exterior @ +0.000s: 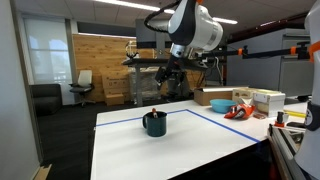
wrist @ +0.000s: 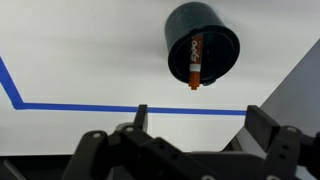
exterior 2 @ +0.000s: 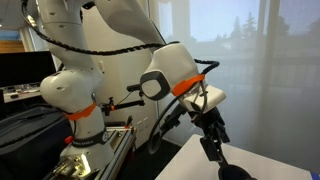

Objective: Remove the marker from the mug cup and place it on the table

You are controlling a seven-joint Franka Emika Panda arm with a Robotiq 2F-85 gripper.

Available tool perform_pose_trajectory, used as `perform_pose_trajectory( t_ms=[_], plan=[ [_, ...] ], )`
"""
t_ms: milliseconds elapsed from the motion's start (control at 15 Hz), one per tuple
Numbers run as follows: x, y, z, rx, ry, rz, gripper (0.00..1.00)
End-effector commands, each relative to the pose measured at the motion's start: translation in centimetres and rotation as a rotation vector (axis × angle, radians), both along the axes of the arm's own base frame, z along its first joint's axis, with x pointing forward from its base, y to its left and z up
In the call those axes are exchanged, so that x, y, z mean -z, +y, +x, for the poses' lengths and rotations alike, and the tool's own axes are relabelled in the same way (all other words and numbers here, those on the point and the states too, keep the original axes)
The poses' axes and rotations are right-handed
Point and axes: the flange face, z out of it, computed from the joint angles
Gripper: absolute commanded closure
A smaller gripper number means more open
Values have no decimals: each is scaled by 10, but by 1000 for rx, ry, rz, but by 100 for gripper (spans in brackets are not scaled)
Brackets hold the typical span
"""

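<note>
The marker's orange end (exterior: 154, 110) (wrist: 195, 81) sticks out over the mug's rim, below and outward from my gripper. My gripper will next lower its open fingers outward around that end of the marker.
The mug cup (exterior: 154, 123) is a small dark round mug standing on the white table (exterior: 190, 150) inside the blue tape lines. In the wrist view the mug cup (wrist: 215, 40) is seen from above, and the marker (wrist: 195, 60) stands in it, dark with an orange end over the rim. My gripper (wrist: 198, 125) is open and empty, well above the table and short of the mug. It also shows in both exterior views (exterior: 172, 78), (exterior 2: 212, 140). The mug's rim (exterior 2: 236, 172) shows at the bottom edge.
Blue tape lines (wrist: 130, 108) mark the tabletop. Boxes, a blue bowl and other clutter (exterior: 245, 103) sit on the side table to the right. A wooden wall and a chair (exterior: 82, 85) stand in the background.
</note>
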Motion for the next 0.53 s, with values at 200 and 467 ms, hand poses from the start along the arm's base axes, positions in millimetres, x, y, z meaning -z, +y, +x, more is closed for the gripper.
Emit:
perform_pose_trajectory(
  t_ms=[200,467],
  plan=[
    [17,19,9,68,-21,19,0],
    [38,34,22,95,-31,27,0]
  ],
)
